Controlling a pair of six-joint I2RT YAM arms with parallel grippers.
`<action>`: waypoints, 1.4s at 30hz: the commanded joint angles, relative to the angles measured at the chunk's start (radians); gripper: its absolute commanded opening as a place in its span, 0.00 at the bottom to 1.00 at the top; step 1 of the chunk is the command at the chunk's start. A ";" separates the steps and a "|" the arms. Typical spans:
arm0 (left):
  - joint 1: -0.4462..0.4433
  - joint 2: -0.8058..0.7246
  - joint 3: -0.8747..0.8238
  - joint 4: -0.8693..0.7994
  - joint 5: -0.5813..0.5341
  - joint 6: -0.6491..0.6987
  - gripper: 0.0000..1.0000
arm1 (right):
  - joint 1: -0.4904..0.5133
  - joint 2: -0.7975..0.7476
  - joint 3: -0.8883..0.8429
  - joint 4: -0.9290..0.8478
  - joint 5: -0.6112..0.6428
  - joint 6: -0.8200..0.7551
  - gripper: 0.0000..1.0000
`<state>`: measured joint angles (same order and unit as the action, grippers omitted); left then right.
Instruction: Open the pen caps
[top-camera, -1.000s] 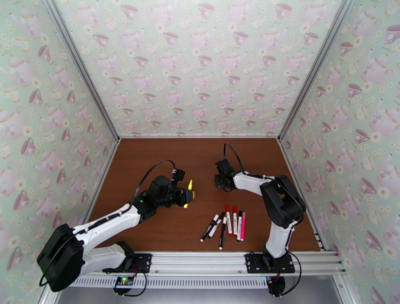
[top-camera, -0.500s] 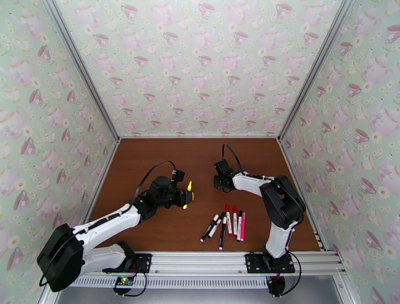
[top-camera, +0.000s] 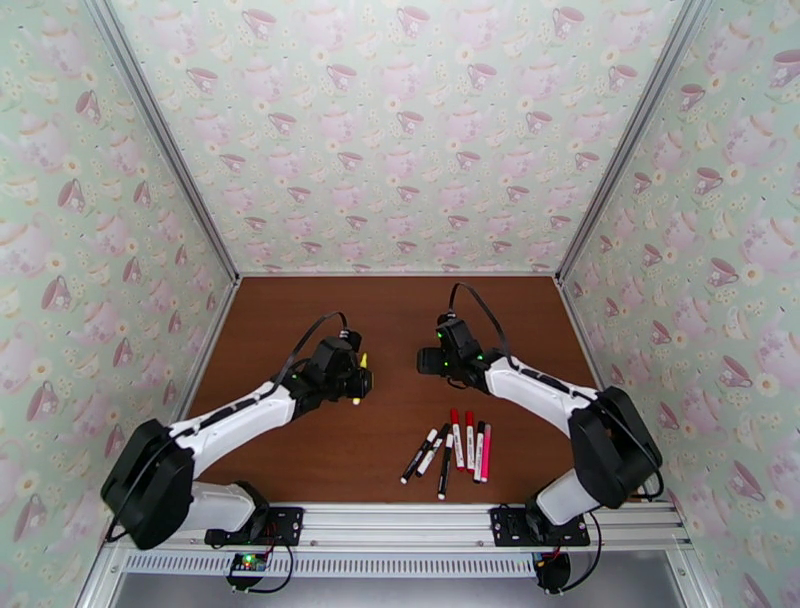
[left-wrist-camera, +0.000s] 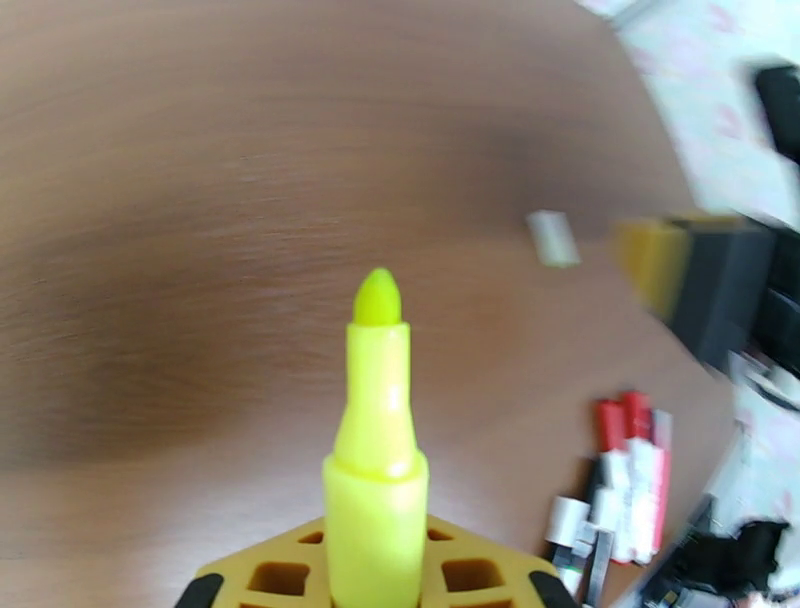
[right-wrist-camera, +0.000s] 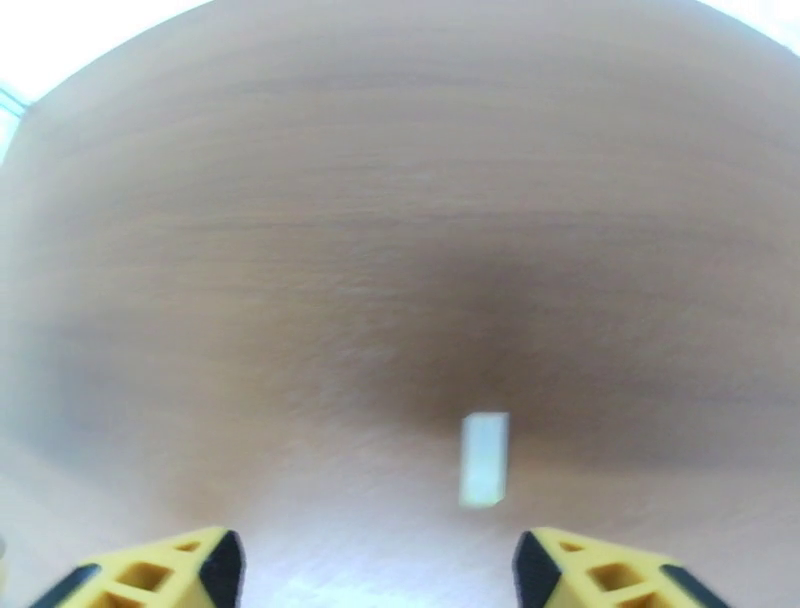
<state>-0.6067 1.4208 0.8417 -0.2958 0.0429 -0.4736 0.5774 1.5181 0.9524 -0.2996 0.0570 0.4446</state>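
Next, my left gripper goes down away from the right gripper, onto the clear wood below it, and lets go, since the yellow pen's tip is bare.
My left gripper (top-camera: 358, 383) is shut on the yellow pen (left-wrist-camera: 375, 470), left of the table's middle. The pen's bare yellow tip (left-wrist-camera: 378, 299) points away from the wrist camera with no cap on it. A small pale yellowish pen cap (right-wrist-camera: 484, 460) lies loose on the brown table, also blurred in the left wrist view (left-wrist-camera: 553, 238). My right gripper (top-camera: 430, 362) hovers just above this cap, open and holding nothing, its yellow fingertips (right-wrist-camera: 150, 572) spread wide. Several other pens (top-camera: 455, 452), white-barrelled with black or red caps and one pink, lie side by side near the front edge.
The brown table (top-camera: 300, 450) is walled by teacup-patterned panels on three sides. A metal rail (top-camera: 420, 525) with the arm bases runs along the near edge. Bare wood lies behind both grippers and to the front left.
The left gripper has carried the yellow pen a little back and left and tilted it. The right arm has stretched out, and its gripper has shifted slightly left toward the table's middle.
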 joint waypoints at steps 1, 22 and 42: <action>0.015 0.054 0.061 -0.083 -0.114 0.040 0.10 | 0.006 -0.067 -0.043 0.043 -0.097 0.017 1.00; 0.203 0.356 0.184 -0.046 -0.009 0.141 0.13 | 0.006 -0.157 -0.108 0.068 -0.145 0.014 1.00; 0.243 0.382 0.177 -0.052 -0.060 0.154 0.28 | 0.007 -0.153 -0.122 0.062 -0.140 0.022 1.00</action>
<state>-0.3714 1.7901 1.0080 -0.3462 0.0170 -0.3317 0.5789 1.3796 0.8486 -0.2401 -0.0902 0.4591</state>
